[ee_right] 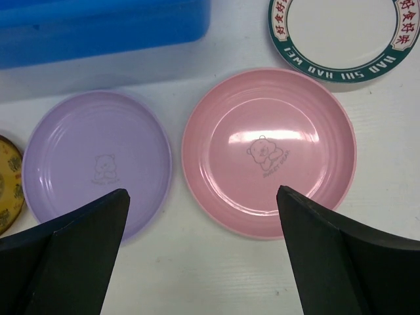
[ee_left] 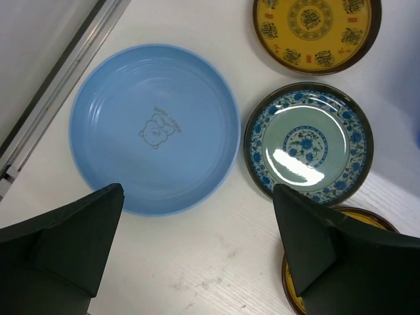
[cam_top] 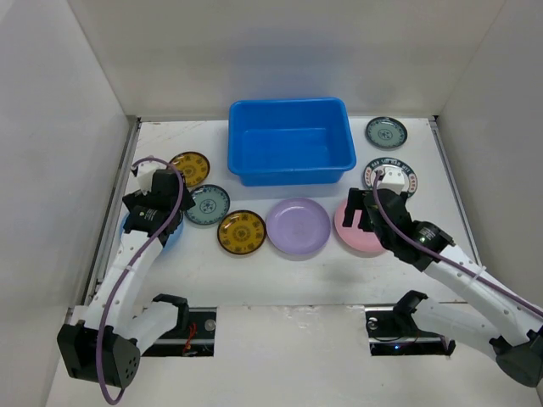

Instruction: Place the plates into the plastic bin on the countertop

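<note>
My left gripper draws back, turns and lowers astride the blue plate's near rim [ee_left: 91, 186] next, because bare tabletop lies there while the grey-green plate crowds another side.
The blue plastic bin [cam_top: 290, 140] stands empty at the back centre of the white countertop [cam_top: 280, 271]. In front of it lie a lilac plate [cam_top: 298, 226], a pink plate [cam_top: 349, 236], a yellow plate [cam_top: 190, 168] [cam_top: 241, 231] and a grey-green patterned plate [cam_top: 208, 204], and another yellow plate lies left of the bin. My left gripper [cam_top: 157, 208] is open and empty above the near edge of the blue plate [ee_left: 154, 128]. My right gripper [cam_top: 365, 212] is open and empty above the gap between the pink plate [ee_right: 269, 151] and the lilac plate [ee_right: 98, 164].
A patterned plate [cam_top: 386, 131] and a white green-rimmed plate [cam_top: 405, 178] lie at the right of the bin. White walls close in the left, back and right. A metal rail [ee_left: 59, 85] runs along the left edge beside the blue plate.
</note>
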{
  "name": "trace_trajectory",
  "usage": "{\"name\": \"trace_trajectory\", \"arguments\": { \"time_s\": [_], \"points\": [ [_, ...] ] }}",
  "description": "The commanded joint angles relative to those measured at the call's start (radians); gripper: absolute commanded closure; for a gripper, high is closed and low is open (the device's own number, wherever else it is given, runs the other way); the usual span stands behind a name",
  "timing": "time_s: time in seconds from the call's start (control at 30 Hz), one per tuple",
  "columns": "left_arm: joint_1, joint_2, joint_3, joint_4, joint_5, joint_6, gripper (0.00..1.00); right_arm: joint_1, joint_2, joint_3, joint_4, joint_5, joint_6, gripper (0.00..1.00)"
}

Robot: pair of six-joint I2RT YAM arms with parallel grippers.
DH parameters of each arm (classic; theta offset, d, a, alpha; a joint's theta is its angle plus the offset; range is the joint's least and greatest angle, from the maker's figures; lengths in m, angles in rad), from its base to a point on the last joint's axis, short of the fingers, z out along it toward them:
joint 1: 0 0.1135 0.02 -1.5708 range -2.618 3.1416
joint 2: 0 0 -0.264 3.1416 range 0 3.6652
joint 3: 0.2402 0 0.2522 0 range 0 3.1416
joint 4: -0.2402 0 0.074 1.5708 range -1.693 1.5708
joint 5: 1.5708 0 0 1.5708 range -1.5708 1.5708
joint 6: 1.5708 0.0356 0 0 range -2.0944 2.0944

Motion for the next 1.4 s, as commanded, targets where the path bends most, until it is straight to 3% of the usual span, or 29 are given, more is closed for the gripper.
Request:
{"name": "trace_trajectory", "arguments": {
  "time_s": [0.0, 0.27, 0.5, 0.73, 1.03, 1.37],
  "points": [
    [0.012, -0.018, -0.014, -0.038, -0.061, -0.023, 0.0, 0.02, -0.013, -0.005, -0.008, 0.023, 0.01, 0.0],
    [0.106, -0.132, -0.077, -0.035, 0.023, -0.107, 0.0, 0.029, -0.015, 0.003, 0.014, -0.022, -0.008, 0.0],
    [0.32, -0.127, -0.11, -0.046, 0.181, -0.119, 0.0, 0.072, -0.013, 0.014, 0.037, -0.032, -0.007, 0.0],
    [0.503, -0.104, -0.207, -0.037, 0.252, -0.294, 0.0, 0.104, -0.001, 0.023, 0.046, -0.053, -0.001, 0.0],
    [0.564, -0.071, -0.238, -0.104, 0.154, -0.449, 0.05, 0.117, 0.004, 0.014, 0.08, -0.111, -0.005, 0.0],
    [0.673, 0.005, -0.365, 0.057, 0.241, -0.466, 0.06, 0.114, -0.01, 0.014, 0.058, -0.184, -0.017, 0.0]
  ]
}}
